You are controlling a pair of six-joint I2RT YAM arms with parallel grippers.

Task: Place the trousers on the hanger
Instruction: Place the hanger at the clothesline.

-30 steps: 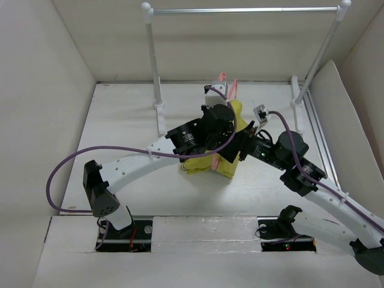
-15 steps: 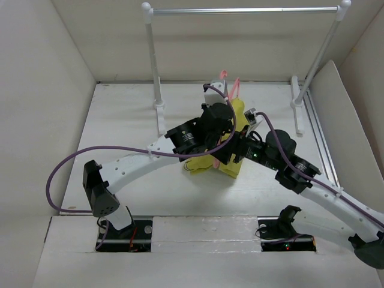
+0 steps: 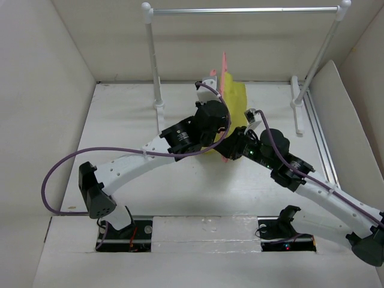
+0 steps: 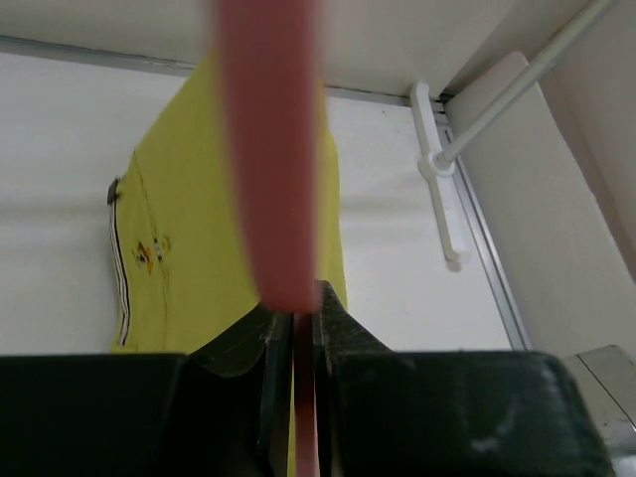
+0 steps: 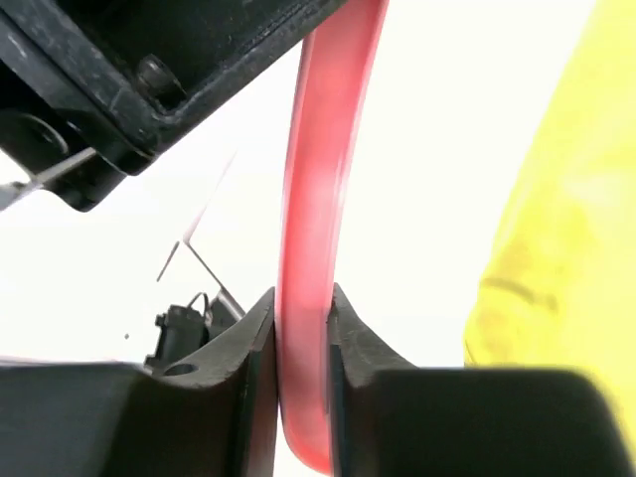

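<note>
The metal bar's end (image 3: pixel 318 9) is bare, so my right gripper will lift outward and to the right in the top view and release the hanger (image 3: pixel 223 63) there.
The pink hanger (image 3: pixel 223 63) stands tilted above the table's middle, and both grippers hold it. My left gripper (image 3: pixel 219 102) is shut on one thin bar of the hanger (image 4: pixel 270 149). My right gripper (image 3: pixel 227 151) is shut lower down on a curved part of the hanger (image 5: pixel 318 199). The yellow trousers (image 3: pixel 235 99) hang as a flat sheet against the hanger, to the right of my left wrist. Their striped waistband edge shows in the left wrist view (image 4: pixel 121 278). In the right wrist view the trousers (image 5: pixel 566 219) fill the right side. How the cloth lies over the hanger is hidden by the arms.
A rack with a metal rail (image 3: pixel 240 10) on white posts (image 3: pixel 153 60) stands at the back, its right foot (image 3: pixel 298 111) near the trousers. White walls enclose the table on three sides. The left arm's black body (image 5: pixel 149 60) hangs close above my right gripper.
The right gripper moved left and closed on the hanger. The left arm held the hanger and trousers up above the table.
</note>
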